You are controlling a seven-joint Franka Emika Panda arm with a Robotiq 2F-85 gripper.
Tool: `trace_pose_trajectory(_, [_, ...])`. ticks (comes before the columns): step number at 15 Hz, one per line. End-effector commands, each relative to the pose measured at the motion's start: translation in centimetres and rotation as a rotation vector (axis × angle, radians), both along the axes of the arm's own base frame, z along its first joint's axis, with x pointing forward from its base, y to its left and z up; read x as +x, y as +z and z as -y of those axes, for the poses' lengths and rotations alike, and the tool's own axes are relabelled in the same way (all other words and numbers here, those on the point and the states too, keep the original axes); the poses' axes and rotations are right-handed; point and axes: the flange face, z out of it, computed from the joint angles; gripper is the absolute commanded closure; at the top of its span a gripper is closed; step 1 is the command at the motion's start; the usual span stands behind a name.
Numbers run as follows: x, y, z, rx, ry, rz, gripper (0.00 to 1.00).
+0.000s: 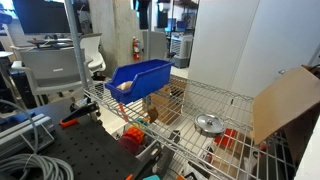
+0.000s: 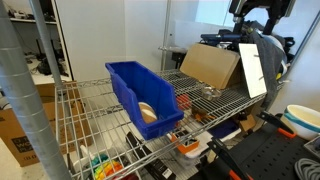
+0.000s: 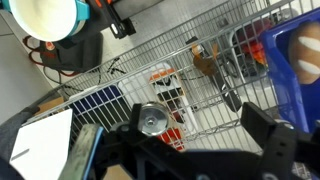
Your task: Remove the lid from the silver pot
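Observation:
My open fingers are far above the lid, so my gripper will next move over the silver pot and lower them around the lid's small centre knob (image 1: 209,120) (image 3: 152,121).
The silver pot (image 1: 208,124) stands on the wire shelf (image 1: 225,100), with the flat round lid (image 3: 151,121) and its small centre knob on top. In the wrist view the lid lies far below my gripper (image 3: 185,150), closer to the left finger than the right. The gripper is open and empty, its dark fingers spread wide. In an exterior view the pot (image 2: 207,91) sits in front of a cardboard box, and my arm (image 2: 256,18) hangs high above the shelf's far end.
A large blue bin (image 1: 138,77) (image 2: 143,92) stands on the shelf and holds a beige object (image 2: 148,112). Cardboard (image 1: 286,100) leans beside the pot. A white sheet (image 2: 252,70) hangs near the arm. A teal-rimmed bowl (image 3: 47,20) and cables lie below.

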Motion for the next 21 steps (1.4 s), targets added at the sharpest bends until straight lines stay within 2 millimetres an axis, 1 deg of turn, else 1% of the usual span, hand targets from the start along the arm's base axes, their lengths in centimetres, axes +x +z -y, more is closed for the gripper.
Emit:
trace_pose_trajectory(1, [5.8, -3.4, 3.5, 0.011, -0.006, 0.001, 0.00])
trace_pose_trajectory(5, [9.7, -7.9, 5.9, 0.024, -0.049, 0.017, 0.00])
trace_pose_trajectory(10, [13.0, -14.2, 9.1, 0.005, -0.116, -0.022, 0.00])
trace_pose_trajectory(13, [14.3, -17.6, 10.8, -0.009, -0.159, -0.052, 0.00])
trace_pose_trajectory(15, [15.0, -19.4, 11.6, -0.023, -0.178, -0.070, 0.00])
trace_pose_trajectory(18, [16.0, -21.7, 12.3, -0.036, -0.203, -0.096, 0.00])
trace_pose_trajectory(21, [16.7, -23.5, 12.5, -0.058, -0.215, -0.112, 0.00])
